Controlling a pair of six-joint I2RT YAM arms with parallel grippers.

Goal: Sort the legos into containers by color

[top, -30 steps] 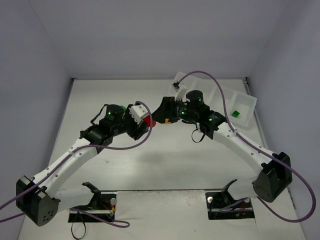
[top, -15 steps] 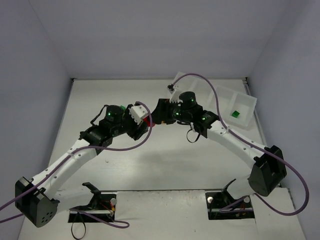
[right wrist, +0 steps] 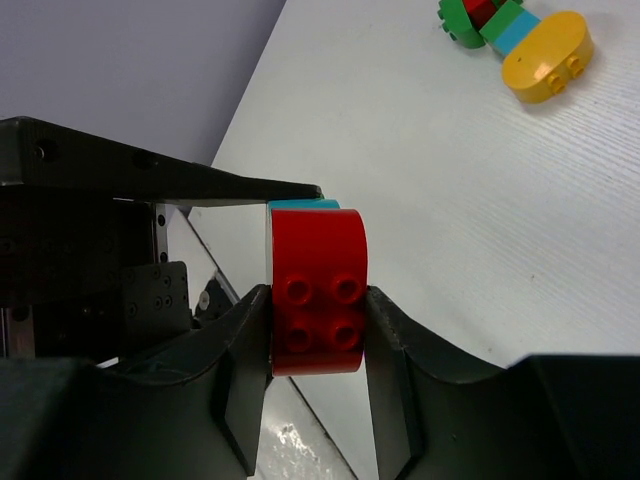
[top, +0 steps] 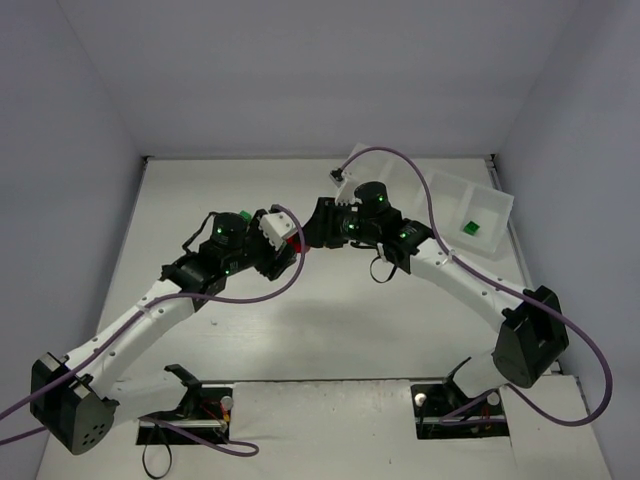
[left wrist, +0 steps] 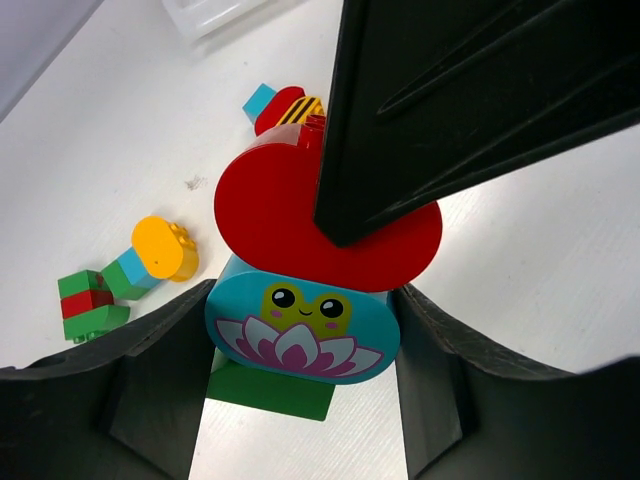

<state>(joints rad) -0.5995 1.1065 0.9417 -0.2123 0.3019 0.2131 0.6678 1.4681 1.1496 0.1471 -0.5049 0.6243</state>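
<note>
My right gripper will move toward the right in the top view and release the red brick over the middle compartment, since green has a compartment of its own.
Between the two arms, a stack of legos hangs above the table: a red brick [left wrist: 280, 215] on a teal frog brick [left wrist: 300, 325] on a green brick [left wrist: 270, 390]. My left gripper [left wrist: 300, 370] is shut on the teal brick's sides. My right gripper [right wrist: 318, 330] is shut on the red brick [right wrist: 315, 300], its fingers pressed against both flanks. From above, the red brick [top: 295, 243] shows between the two wrists. The containers [top: 480, 200] stand at the back right, with a green lego [top: 472, 227] in one compartment.
Loose legos lie on the table beyond the stack: a yellow one [left wrist: 165, 247], a green and red stack [left wrist: 90, 305] and a teal, red and striped group [left wrist: 285, 105]. A corner of the containers [left wrist: 215, 12] shows behind them.
My right gripper moved left to the stack and shut on the red brick. The left gripper kept its hold and stayed put.
</note>
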